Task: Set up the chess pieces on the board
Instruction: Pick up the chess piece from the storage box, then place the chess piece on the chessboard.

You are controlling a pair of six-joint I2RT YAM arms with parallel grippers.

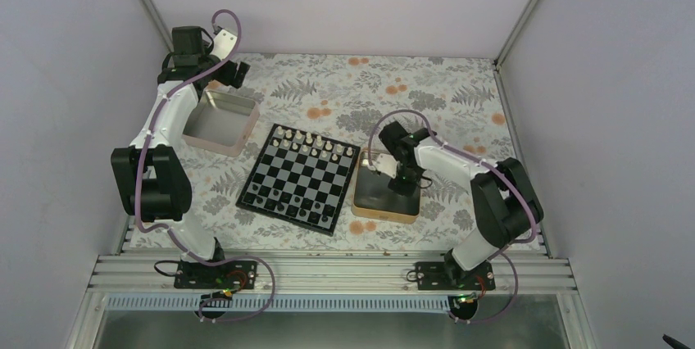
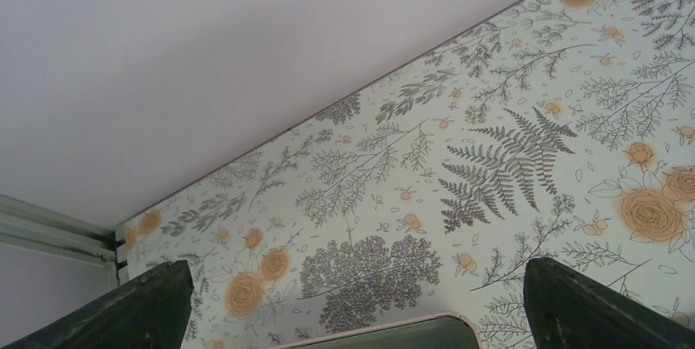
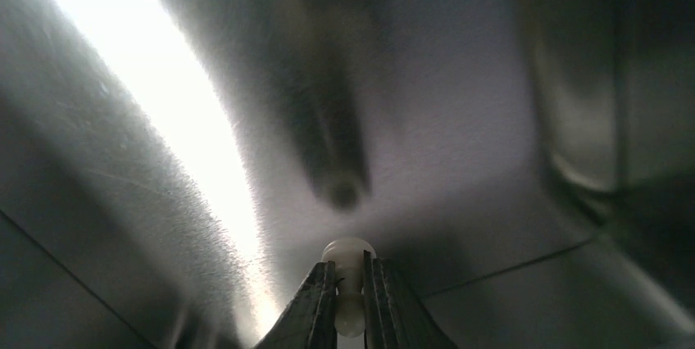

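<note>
The inner white row's tin-side end square (image 1: 345, 162) is bare, so my right gripper next needs to lift out of the gold tin, go down onto that square and let go.
The board (image 1: 300, 179) lies in the middle of the table, black and pale grey squares inside a black border. Several white chess pieces (image 1: 309, 143) stand along its far rows; small dark ones line its near rows. My right gripper (image 3: 349, 283) is down inside the gold tin (image 1: 386, 195), shut on one white chess piece (image 3: 347, 257) whose round end pokes out past the fingertips. My left gripper (image 2: 352, 304) hangs wide open and empty above the far rim of the pinkish tin (image 2: 385, 331), both fingers (image 2: 147, 300) at the frame's lower corners.
The pinkish silver tin (image 1: 218, 123) sits left of the board under the left arm. The gold tin's metal walls (image 3: 574, 120) close in around the right gripper. Flowered cloth (image 1: 393, 87) covers the table; grey walls enclose it.
</note>
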